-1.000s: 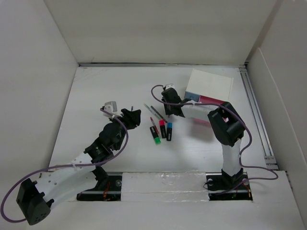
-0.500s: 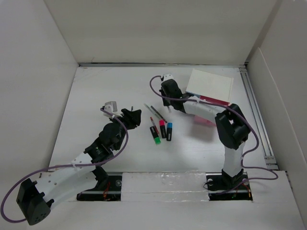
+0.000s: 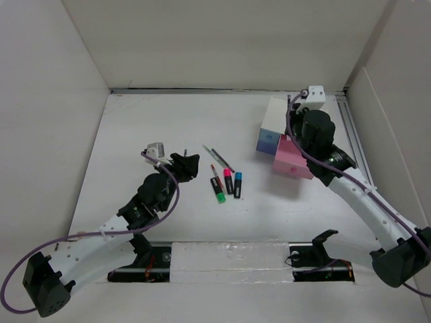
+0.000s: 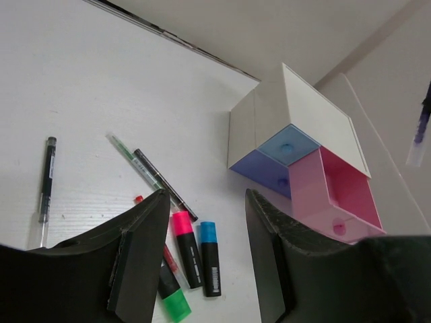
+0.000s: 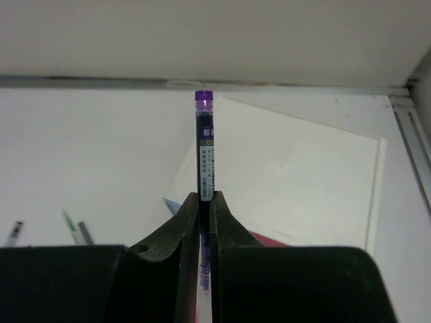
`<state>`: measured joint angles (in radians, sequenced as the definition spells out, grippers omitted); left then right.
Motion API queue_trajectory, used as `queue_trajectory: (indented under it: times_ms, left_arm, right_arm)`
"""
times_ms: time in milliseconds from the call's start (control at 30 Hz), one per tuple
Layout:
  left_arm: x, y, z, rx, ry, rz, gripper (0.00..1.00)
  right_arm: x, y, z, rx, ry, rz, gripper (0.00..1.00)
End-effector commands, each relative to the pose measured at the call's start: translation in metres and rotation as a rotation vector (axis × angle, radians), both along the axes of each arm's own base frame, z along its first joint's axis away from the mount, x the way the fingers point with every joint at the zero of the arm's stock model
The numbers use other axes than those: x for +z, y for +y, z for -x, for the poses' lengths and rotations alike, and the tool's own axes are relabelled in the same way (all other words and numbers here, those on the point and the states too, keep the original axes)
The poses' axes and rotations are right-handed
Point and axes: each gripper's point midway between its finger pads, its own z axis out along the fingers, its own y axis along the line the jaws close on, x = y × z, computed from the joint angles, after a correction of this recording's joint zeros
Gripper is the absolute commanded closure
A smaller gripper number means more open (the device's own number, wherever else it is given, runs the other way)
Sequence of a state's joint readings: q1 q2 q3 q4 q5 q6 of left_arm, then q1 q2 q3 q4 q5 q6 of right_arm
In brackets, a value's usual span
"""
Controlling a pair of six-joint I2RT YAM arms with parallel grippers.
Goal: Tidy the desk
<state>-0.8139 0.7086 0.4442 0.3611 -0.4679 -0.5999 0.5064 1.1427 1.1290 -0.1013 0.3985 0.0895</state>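
Observation:
My right gripper moves down and back over the inside of the pink drawer (image 3: pixel 291 160) next, because that drawer stands pulled out and open for the pen.
The desk (image 3: pixel 128 128) is a white tabletop. My right gripper (image 5: pixel 203 196) is shut on a purple pen (image 5: pixel 204 145) that stands upright between the jaws. In the top view its wrist (image 3: pixel 312 129) hangs over the white drawer box (image 3: pixel 277 114), and its fingers are hidden there. The pen also shows in the left wrist view (image 4: pixel 423 118). The box's pink drawer (image 3: pixel 291 160) is pulled out, open and empty. My left gripper (image 3: pixel 187 163) is open and empty, left of the loose pens; its jaws (image 4: pixel 207 198) frame the highlighters.
Mid-desk lie a green pen (image 3: pixel 209 153), a black pen (image 3: pixel 223 159), a red pen (image 3: pixel 215 173) and green (image 3: pixel 219 194), pink (image 3: pixel 228 180) and blue (image 3: pixel 238 184) highlighters. Another black pen (image 4: pixel 46 178) lies by my left gripper. White panels wall the desk.
My right arm has swung from the loose pens in the middle to the back right, over the drawer box, carrying the purple pen. The left arm has not moved.

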Motion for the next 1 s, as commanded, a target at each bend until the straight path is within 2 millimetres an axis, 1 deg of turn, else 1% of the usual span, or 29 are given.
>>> queue_trajectory:
  times_ms: [0,33,100,233,433,467,500,533,600,667,767,800,933,967]
  left_arm:
    - [0.008,0.000,0.001,-0.009,-0.033,0.024,0.56]
    - [0.009,0.000,0.001,-0.010,-0.037,0.025,0.56]
    - [0.010,0.000,0.002,-0.013,-0.038,0.029,0.56]
    - [0.010,0.000,0.003,-0.018,-0.042,0.033,0.56]
    - [0.012,0.000,0.005,-0.024,-0.046,0.036,0.56]
    - [0.012,0.000,0.005,-0.024,-0.047,0.038,0.56]
    - [0.013,0.000,0.005,-0.025,-0.048,0.039,0.56]
    - [0.013,0.000,0.005,-0.025,-0.049,0.040,0.56]
    - [0.014,0.001,0.005,-0.025,-0.050,0.041,0.56]
    - [0.013,0.001,0.005,-0.025,-0.049,0.040,0.56]
    - [0.013,0.001,0.005,-0.025,-0.049,0.040,0.56]
    - [0.012,0.001,0.005,-0.025,-0.047,0.037,0.56]
    - [0.012,0.001,0.005,-0.024,-0.047,0.038,0.56]
    - [0.012,0.001,0.005,-0.022,-0.047,0.038,0.56]
  right_arm:
    - [-0.049,-0.029,0.008,-0.090,0.113,0.083,0.99]
    - [-0.057,-0.041,0.013,-0.126,0.121,0.091,0.99]
    - [-0.067,-0.055,0.018,-0.164,0.131,0.098,0.97]
    - [-0.075,-0.063,0.023,-0.193,0.137,0.098,0.96]
    - [-0.092,-0.078,0.033,-0.245,0.171,0.143,0.95]
    - [-0.095,-0.081,0.034,-0.258,0.173,0.150,0.94]
    - [-0.101,-0.084,0.036,-0.267,0.181,0.163,0.92]
    - [-0.100,-0.086,0.034,-0.280,0.168,0.166,0.92]
    - [-0.108,-0.087,0.033,-0.290,0.180,0.181,0.91]
    - [-0.109,-0.092,0.030,-0.318,0.178,0.183,0.91]
    - [-0.107,-0.093,0.025,-0.338,0.170,0.188,0.89]
    - [-0.104,-0.093,0.022,-0.345,0.152,0.185,0.89]
    - [-0.100,-0.091,0.017,-0.337,0.130,0.193,0.88]
    - [-0.102,-0.091,0.017,-0.335,0.133,0.197,0.88]
